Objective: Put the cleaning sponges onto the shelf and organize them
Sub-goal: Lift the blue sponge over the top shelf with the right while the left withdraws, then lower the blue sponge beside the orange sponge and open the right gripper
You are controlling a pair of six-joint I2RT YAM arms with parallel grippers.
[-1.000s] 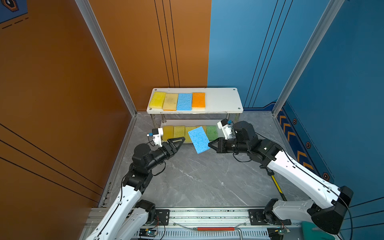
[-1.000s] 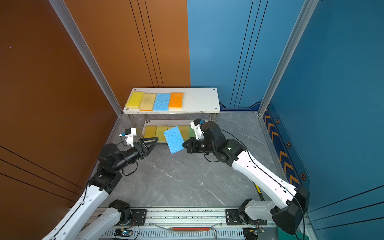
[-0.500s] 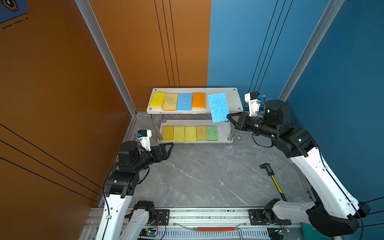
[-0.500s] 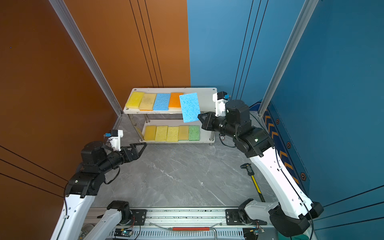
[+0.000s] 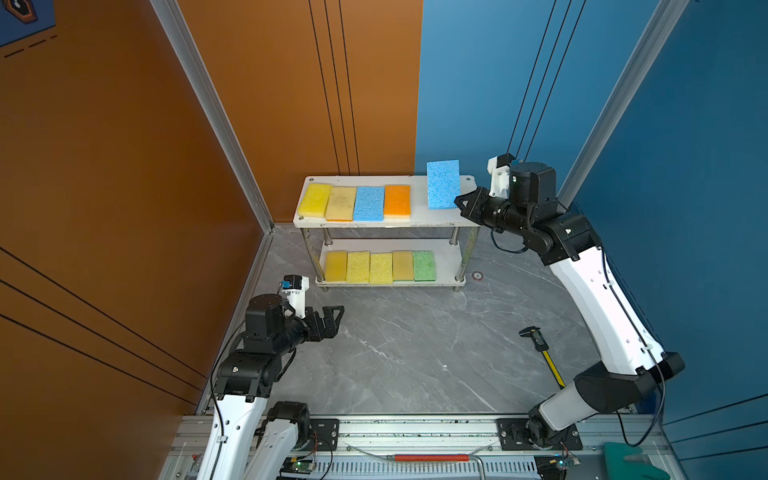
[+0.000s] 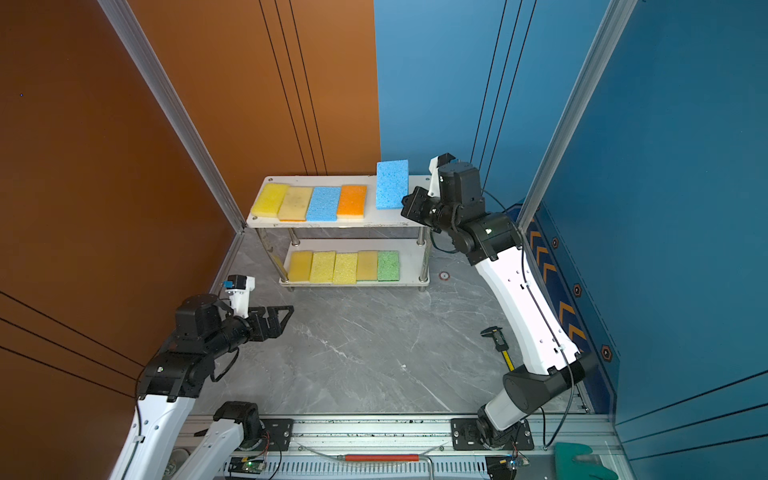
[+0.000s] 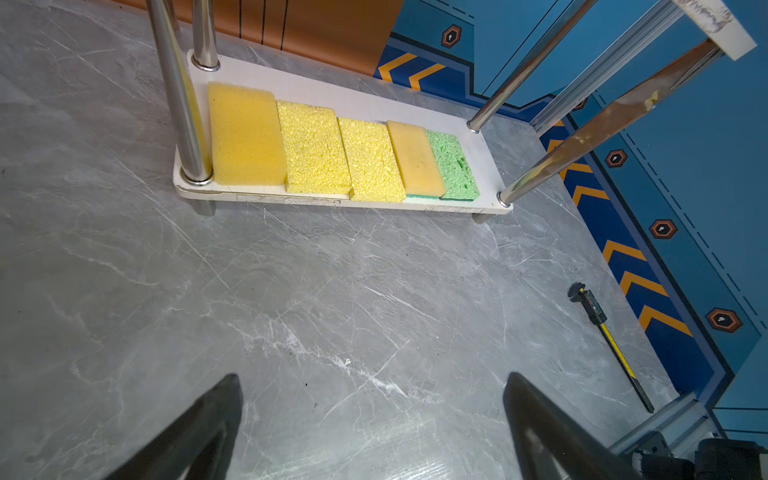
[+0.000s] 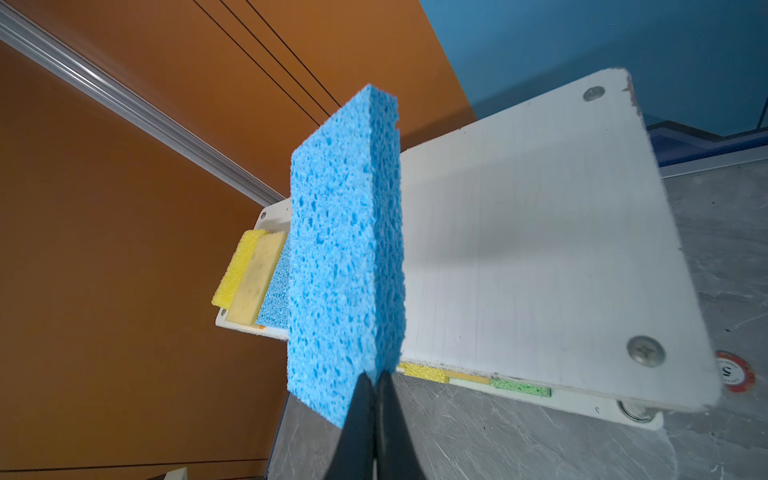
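Note:
The robot's right gripper should next lower the blue sponge toward the orange sponge and release the blue sponge's corner on the bare board beside it, because the row ends there.
My right gripper is shut on a corner of a blue sponge. It holds the sponge tilted, broad face up, over the bare right end of the shelf's top board. Yellow, tan, blue and orange sponges lie in a row on that board. Several yellow sponges and a green one fill the lower board. My left gripper is open and empty, low over the floor in front of the shelf's left end.
A caliper with a yellow bar lies on the grey floor at the right. A small red disc sits by the shelf's right front post. Orange and blue walls stand close behind the shelf.
The right gripper carried the blue sponge from mid-floor up and right to the top board's right end. The left gripper opened wide and drew back to the left.

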